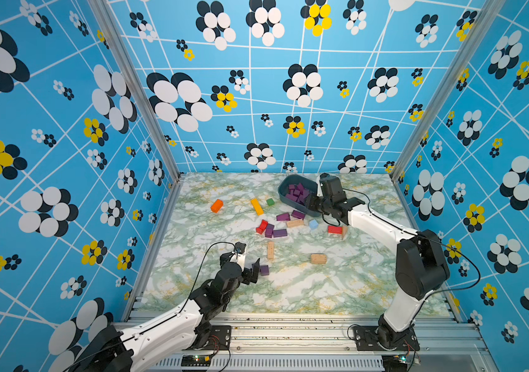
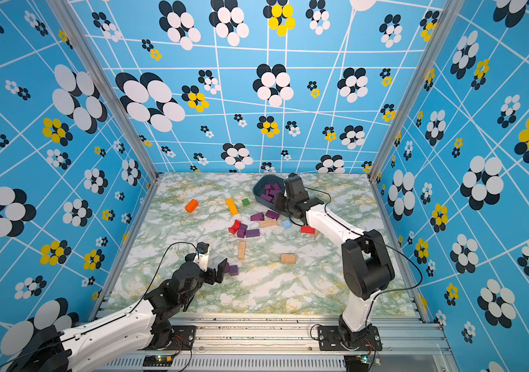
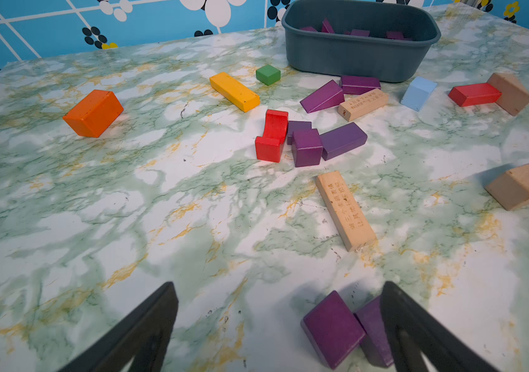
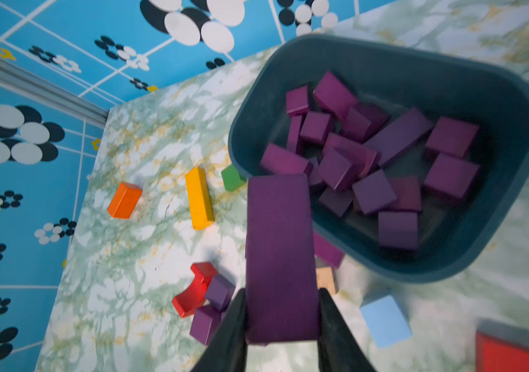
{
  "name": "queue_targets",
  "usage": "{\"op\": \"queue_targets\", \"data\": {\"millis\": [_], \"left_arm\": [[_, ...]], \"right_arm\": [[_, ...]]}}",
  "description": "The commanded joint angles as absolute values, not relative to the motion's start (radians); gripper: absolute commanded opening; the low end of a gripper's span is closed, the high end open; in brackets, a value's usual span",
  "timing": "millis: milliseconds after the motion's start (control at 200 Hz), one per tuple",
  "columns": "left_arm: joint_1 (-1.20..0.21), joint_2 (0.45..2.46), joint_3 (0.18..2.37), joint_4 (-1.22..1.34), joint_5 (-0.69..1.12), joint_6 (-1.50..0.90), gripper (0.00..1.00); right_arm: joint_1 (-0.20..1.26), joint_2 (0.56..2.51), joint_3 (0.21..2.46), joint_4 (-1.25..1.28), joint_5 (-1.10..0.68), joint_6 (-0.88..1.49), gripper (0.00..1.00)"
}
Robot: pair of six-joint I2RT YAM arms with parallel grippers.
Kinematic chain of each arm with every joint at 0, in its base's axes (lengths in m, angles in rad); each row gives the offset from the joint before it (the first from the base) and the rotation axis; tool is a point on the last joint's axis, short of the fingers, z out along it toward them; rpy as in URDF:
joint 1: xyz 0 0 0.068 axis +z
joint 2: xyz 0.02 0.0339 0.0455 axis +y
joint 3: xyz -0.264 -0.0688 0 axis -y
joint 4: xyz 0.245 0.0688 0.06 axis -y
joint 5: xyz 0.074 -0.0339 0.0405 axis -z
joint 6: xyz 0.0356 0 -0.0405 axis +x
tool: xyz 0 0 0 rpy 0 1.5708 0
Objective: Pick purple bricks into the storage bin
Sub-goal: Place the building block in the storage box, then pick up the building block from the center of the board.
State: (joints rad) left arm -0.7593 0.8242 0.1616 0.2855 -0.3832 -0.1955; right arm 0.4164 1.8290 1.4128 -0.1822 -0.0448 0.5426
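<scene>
I need to move my right gripper outward next, past the storage bin's near rim and over the bricks inside the storage bin, and let go. The long purple bar [image 4: 280,251] is hanging above that near rim.
The dark teal storage bin [image 1: 284,190] [image 4: 514,96] stands at the back of the table with several purple bricks [image 4: 372,193] inside. My right gripper [image 4: 282,293] [image 1: 313,202] is shut on a long purple bar [image 4: 280,251], held above the bin's near rim. My left gripper [image 3: 279,286] [image 1: 256,269] hangs open low over the near-left table. Two purple bricks [image 3: 332,327] [image 1: 264,270] lie on the table between its fingers, close against one fingertip [image 3: 395,299]. More purple bricks lie mid-table [image 1: 276,232] [image 3: 342,140] and by the bin [image 1: 298,214] [image 3: 322,96].
Other blocks are scattered across the marble table: an orange block [image 1: 217,205], a yellow bar [image 1: 256,206], a green cube [image 1: 270,202], a red arch [image 1: 261,226], tan bars [image 1: 270,250] [image 1: 318,258], a light-blue block [image 1: 313,224] and a red block [image 1: 334,229]. Patterned walls enclose three sides.
</scene>
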Motion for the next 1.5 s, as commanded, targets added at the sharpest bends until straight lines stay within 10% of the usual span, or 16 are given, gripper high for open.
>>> {"op": "queue_targets", "data": {"millis": [0, 150, 415, 1494], "left_arm": [[-0.75, 0.832, 0.17, 0.302, -0.402, -0.21, 0.99], [-0.748, 0.844, 0.173, 0.305, -0.4, -0.211, 0.99], [-0.744, 0.852, 0.179, 0.299, -0.399, -0.212, 0.99], [-0.737, 0.87, 0.286, 0.086, -0.376, -0.345, 1.0]], "right_arm": [[0.372, 1.937, 1.514, -0.273, -0.093, 0.504, 0.22], [0.331, 2.055, 1.659, -0.315, -0.11, 0.486, 0.26], [0.303, 2.078, 1.69, -0.275, -0.195, 0.442, 0.59], [0.345, 1.538, 0.789, 0.205, -0.448, 0.663, 0.6]]}}
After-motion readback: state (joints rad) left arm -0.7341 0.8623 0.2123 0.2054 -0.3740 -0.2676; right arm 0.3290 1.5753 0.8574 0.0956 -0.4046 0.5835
